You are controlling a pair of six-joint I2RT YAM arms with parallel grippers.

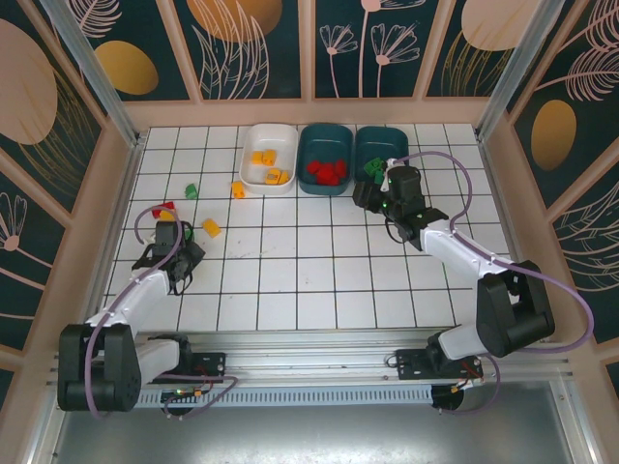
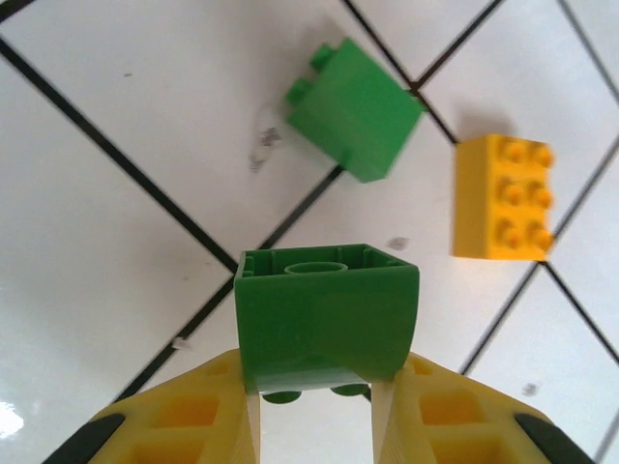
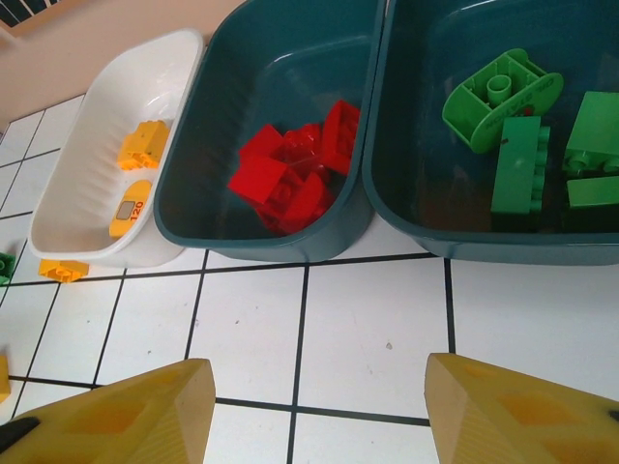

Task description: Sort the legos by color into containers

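The teal bin holds green legos. The lego in my left gripper goes up and outward past the white bin [image 3: 97,164] next, over the teal bin, for release there.
My left gripper [image 2: 314,387] is shut on a green lego [image 2: 327,314], held just above the tiles at the table's left [image 1: 179,253]. Beyond it lie another green lego [image 2: 353,108] and a yellow lego [image 2: 503,198]. My right gripper [image 3: 319,387] stands open with nothing between its fingers, over the tiles in front of the containers [image 1: 372,198]. The white bin [image 3: 97,164] holds yellow legos [image 3: 142,145]. In the middle teal bin [image 3: 280,77] are red legos [image 3: 290,174], and green legos [image 3: 517,145] lie in the right teal bin [image 3: 426,116].
Loose on the left tiles are a green lego [image 1: 191,190], a yellow one [image 1: 238,188], a yellow one [image 1: 210,228] and a red one [image 1: 164,207]. The three bins stand in a row against the back wall. Wooden walls close in the table.
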